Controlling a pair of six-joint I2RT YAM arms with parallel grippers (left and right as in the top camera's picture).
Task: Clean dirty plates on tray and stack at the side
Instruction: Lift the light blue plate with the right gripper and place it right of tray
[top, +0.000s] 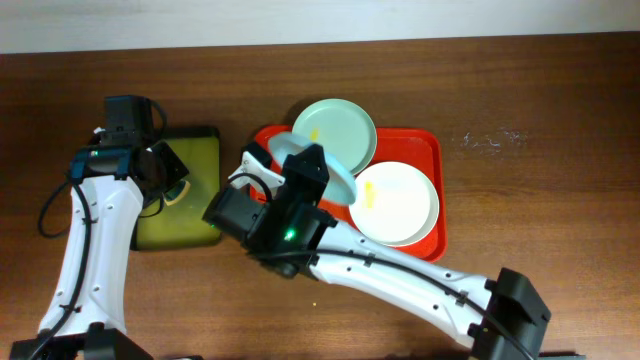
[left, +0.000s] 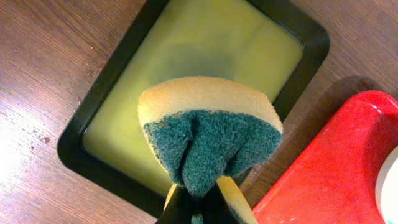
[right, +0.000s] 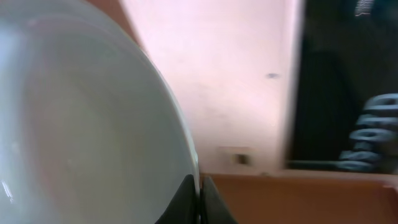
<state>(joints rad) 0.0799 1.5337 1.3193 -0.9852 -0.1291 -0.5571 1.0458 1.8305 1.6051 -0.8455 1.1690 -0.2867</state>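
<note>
The tabletop to the right of the red tray is clear in the overhead view. I will swing past the red tray, level the plate, lower it and release it.
My right gripper is shut on the rim of a pale mint-blue plate, which it holds tilted on edge over the left end of the red tray. In the right wrist view that plate fills the left side, its rim pinched between the fingertips. A second mint-blue plate with a yellow smear rests at the tray's back left. A white plate with yellow smears lies on its right half. My left gripper is shut on a folded yellow-and-green sponge, above the yellow-green tray.
The black-rimmed yellow-green tray sits left of the red tray on the brown wooden table. A pale wall runs along the table's far edge. My right arm crosses the table in front of the red tray.
</note>
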